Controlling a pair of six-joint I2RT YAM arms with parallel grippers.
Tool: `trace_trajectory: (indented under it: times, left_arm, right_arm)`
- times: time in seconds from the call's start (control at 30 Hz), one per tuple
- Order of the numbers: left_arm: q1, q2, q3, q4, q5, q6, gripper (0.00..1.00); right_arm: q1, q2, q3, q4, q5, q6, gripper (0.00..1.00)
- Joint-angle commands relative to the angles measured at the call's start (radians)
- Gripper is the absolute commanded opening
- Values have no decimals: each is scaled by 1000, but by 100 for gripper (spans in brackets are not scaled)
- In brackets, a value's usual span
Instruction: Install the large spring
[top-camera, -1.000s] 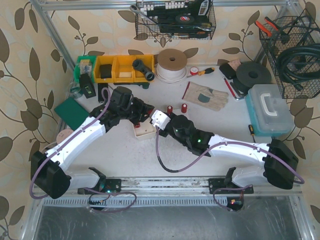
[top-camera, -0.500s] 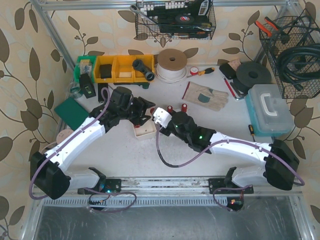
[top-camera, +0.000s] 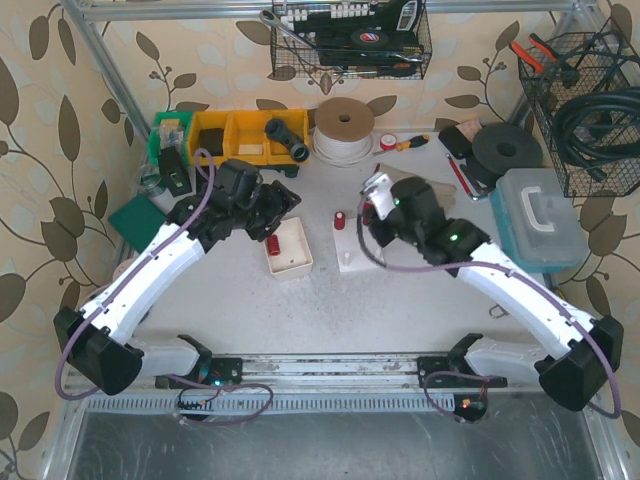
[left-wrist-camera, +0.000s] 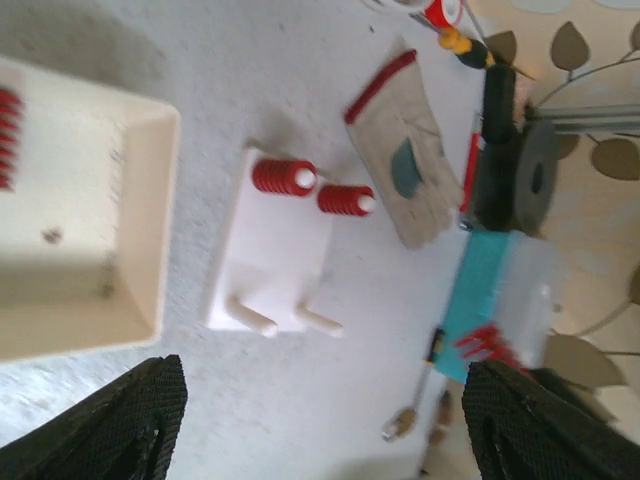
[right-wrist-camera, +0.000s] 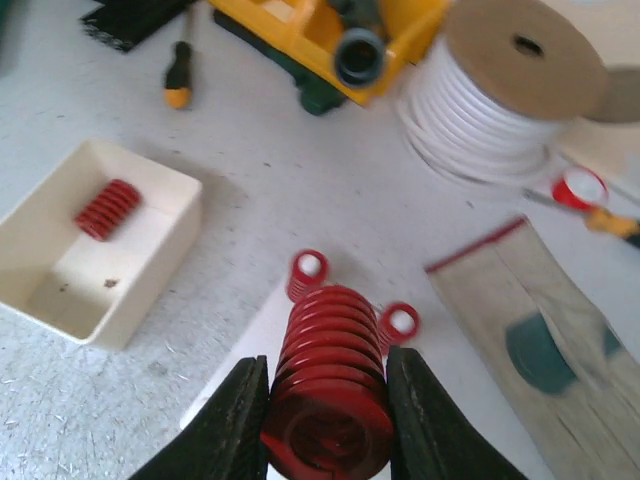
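Observation:
Next I should tip the fingers of my right gripper downward, lower the large spring onto the bare peg farther from the cream tray (top-camera: 290, 250) below it and release.
My right gripper (right-wrist-camera: 331, 425) is shut on the large spring (right-wrist-camera: 330, 370), a fat red coil held end-on between the black fingers (right-wrist-camera: 236, 420). It hangs above the white peg plate (left-wrist-camera: 272, 240), where two small red springs (right-wrist-camera: 308, 272) (right-wrist-camera: 400, 322) sit on pegs and two pegs (left-wrist-camera: 250, 317) are bare. In the top view the right gripper (top-camera: 376, 215) is over the plate's back right corner. My left gripper (top-camera: 280, 215) is open and holds nothing, above the cream tray (top-camera: 290, 250), which holds another red spring (right-wrist-camera: 108, 208).
Yellow bins (top-camera: 245, 135) and a spool of white cord (top-camera: 343, 128) line the back. A work glove (top-camera: 415, 192) lies right of the plate. A teal box (top-camera: 535, 220) and a black disc (top-camera: 505, 150) stand at the right, a green pad (top-camera: 140, 215) at the left.
My left gripper has opened and pulled back to the left. The right arm has swung right and away from the tray, carrying the large spring over the peg plate.

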Motion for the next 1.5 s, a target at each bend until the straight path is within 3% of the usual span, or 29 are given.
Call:
trace_trajectory:
  times: [0.0, 0.17, 0.23, 0.43, 0.63, 0.9, 1.47]
  left_arm:
    - [5, 16, 40, -126, -134, 305, 79]
    - [0, -32, -55, -86, -233, 507, 75]
    - [-1, -70, -150, 9, -228, 569, 71]
    - [-25, -139, -338, 244, -195, 678, 73]
    - [-30, -118, -401, 281, -132, 677, 72]
    - [-31, -199, -461, 332, -159, 667, 74]
    - [-30, -165, -448, 326, -173, 660, 72]
  right_arm:
    - [-102, 15, 139, -377, -118, 111, 0]
    - [-154, 71, 202, -568, -195, 161, 0]
    - [-164, 102, 206, -601, -210, 184, 0]
    - [-171, 210, 209, -618, -196, 221, 0]
    - [-171, 317, 272, -616, -137, 230, 0]
    - [-172, 382, 309, -596, -75, 231, 0]
    - [-169, 447, 295, -540, -116, 244, 0]
